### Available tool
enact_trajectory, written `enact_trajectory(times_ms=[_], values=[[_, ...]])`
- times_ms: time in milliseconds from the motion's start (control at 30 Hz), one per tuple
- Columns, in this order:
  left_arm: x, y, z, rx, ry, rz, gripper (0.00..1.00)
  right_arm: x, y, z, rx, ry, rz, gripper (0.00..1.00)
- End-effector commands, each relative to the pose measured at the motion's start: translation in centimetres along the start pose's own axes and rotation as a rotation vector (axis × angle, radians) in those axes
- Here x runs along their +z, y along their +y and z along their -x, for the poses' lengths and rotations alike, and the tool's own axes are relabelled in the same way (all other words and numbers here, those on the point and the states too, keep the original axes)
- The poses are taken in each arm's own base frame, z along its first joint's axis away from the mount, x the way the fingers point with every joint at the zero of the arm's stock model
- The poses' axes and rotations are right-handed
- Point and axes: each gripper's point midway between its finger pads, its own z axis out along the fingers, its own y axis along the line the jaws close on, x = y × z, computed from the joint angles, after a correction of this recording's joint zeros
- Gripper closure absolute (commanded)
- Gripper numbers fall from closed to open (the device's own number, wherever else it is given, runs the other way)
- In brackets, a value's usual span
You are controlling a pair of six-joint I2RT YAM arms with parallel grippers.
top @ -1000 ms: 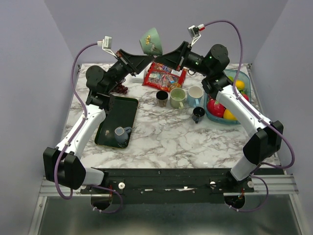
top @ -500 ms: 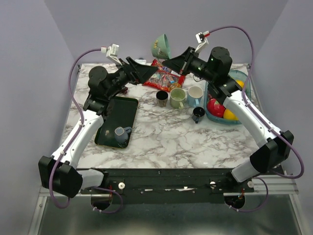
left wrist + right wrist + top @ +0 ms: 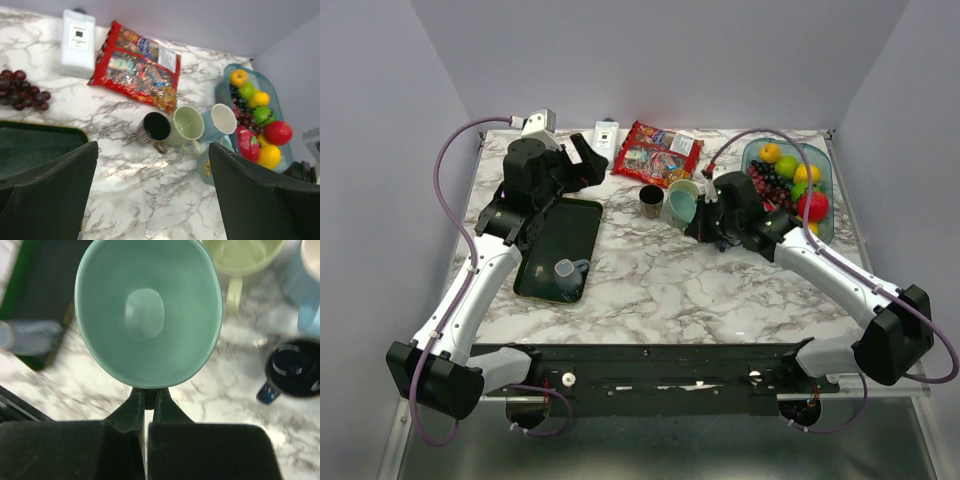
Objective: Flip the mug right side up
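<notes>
My right gripper should lower the teal mug onto the bare marble (image 3: pixel 679 238) (image 3: pixel 234 360) beside the navy mug and release the teal mug's handle, as its opening already faces up.
The teal mug (image 3: pixel 680 207) hangs just above the marble table, in front of the row of cups. My right gripper (image 3: pixel 706 216) is shut on its handle. In the right wrist view the mug (image 3: pixel 147 315) turns its open mouth up toward the camera, and the gripper (image 3: pixel 146 400) pinches the handle below the rim. My left gripper (image 3: pixel 582 162) stands wide open over the far end of the green tray, holding nothing. In the left wrist view the left gripper (image 3: pixel 153 150) frames bare marble, and a sliver of the mug (image 3: pixel 206 167) shows by its right finger.
A green tray (image 3: pixel 556 232) holds a small pale-blue cup (image 3: pixel 567 272). Behind the teal mug stand a dark striped cup (image 3: pixel 156 126), a light-green mug (image 3: pixel 187 124) and a blue mug (image 3: pixel 220 120). A small navy mug (image 3: pixel 292 371), a snack bag (image 3: pixel 655 153), grapes (image 3: pixel 22 90) and a fruit bowl (image 3: pixel 823 190) are nearby.
My left gripper opened, let go of the mug and drew back left over the tray. My right arm carried the mug from high at the back down to just above the table.
</notes>
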Motion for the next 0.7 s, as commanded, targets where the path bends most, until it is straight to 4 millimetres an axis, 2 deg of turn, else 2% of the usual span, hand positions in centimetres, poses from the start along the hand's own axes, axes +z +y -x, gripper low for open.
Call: enact_trajectory(times_ms=[0, 33, 100, 133, 200, 467, 667], values=[[-0.3, 3.2, -0.9, 0.015, 0.039, 0.167, 0.01, 0.2, -3.0, -3.3, -0.027, 0.038, -0.164, 0.99], [-0.3, 3.3, -1.2, 0.014, 0.048, 0.17, 0.01, 0.5, -3.2, -3.7, -0.032, 0.039, -0.18, 0.99], [-0.2, 3.5, -1.5, 0.011, 0.057, 0.179, 0.01, 1.4, -3.9, -5.9, -0.046, 0.075, -0.194, 0.99], [-0.2, 3.6, -1.6, 0.011, 0.063, 0.184, 0.01, 1.8, -3.9, -5.9, -0.046, 0.055, -0.206, 0.99], [-0.3, 3.8, -1.8, 0.009, 0.068, 0.194, 0.01, 2.3, -4.5, -7.3, -0.045, 0.067, -0.215, 0.99], [-0.1, 4.2, -2.3, 0.004, 0.074, 0.206, 0.01, 4.6, -6.9, -8.1, -0.045, 0.063, -0.344, 0.99], [-0.4, 4.6, -2.5, 0.004, 0.077, 0.224, 0.01, 6.4, -7.7, -9.1, -0.043, 0.101, -0.387, 0.99]])
